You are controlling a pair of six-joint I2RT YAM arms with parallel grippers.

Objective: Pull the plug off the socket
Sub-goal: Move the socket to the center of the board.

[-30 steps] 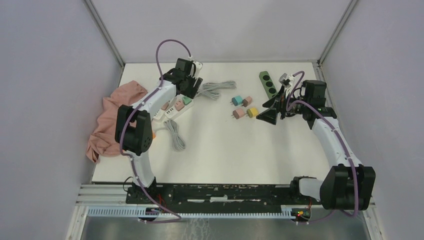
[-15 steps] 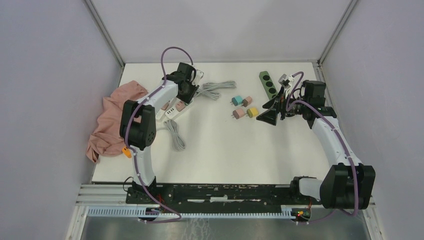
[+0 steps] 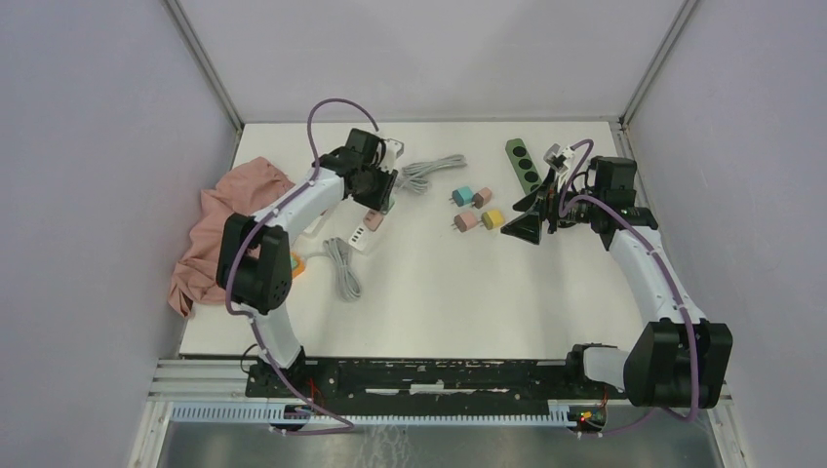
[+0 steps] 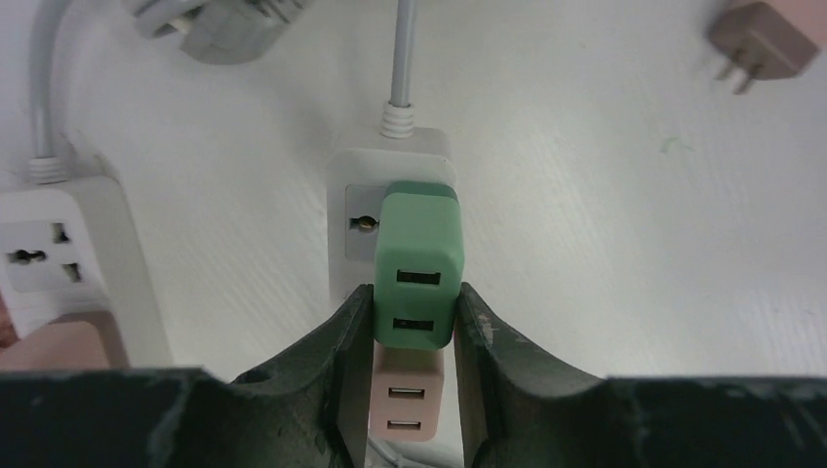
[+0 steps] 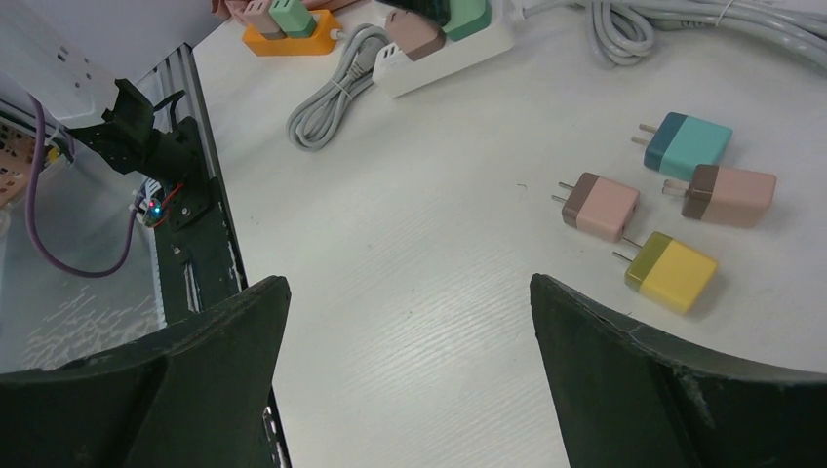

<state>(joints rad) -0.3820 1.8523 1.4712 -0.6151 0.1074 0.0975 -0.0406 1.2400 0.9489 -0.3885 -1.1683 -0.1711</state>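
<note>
Next, my left gripper draws the socket strip [image 3: 357, 238] back and to its right in the top view onto bare tabletop and releases the green plug.
A green plug [image 4: 419, 263] sits in a white socket strip [image 4: 390, 171], with a pink plug [image 4: 407, 405] in the slot just in front of it. My left gripper [image 4: 413, 292] is shut on the green plug, one finger pressed against each side. From above, the left gripper [image 3: 376, 193] covers that plug at the back left of the table, and the socket strip [image 3: 357, 238] lies slanted beneath it. My right gripper [image 5: 410, 292] hangs open over bare table with nothing between its fingers; in the top view the right gripper [image 3: 523, 226] is right of centre.
Several loose plugs lie mid-table, among them a teal one [image 5: 692, 144] and a yellow one [image 5: 673, 271]. A dark green strip [image 3: 522, 163] is at the back right. A pink cloth [image 3: 219, 229], an orange strip [image 3: 293, 263], grey cable coils [image 3: 341, 263] and a second white strip [image 4: 59, 253] crowd the left.
My left gripper has closed on the green plug and shifted right and toward the near side; the white socket strip has swung along with it. The right arm has not moved.
</note>
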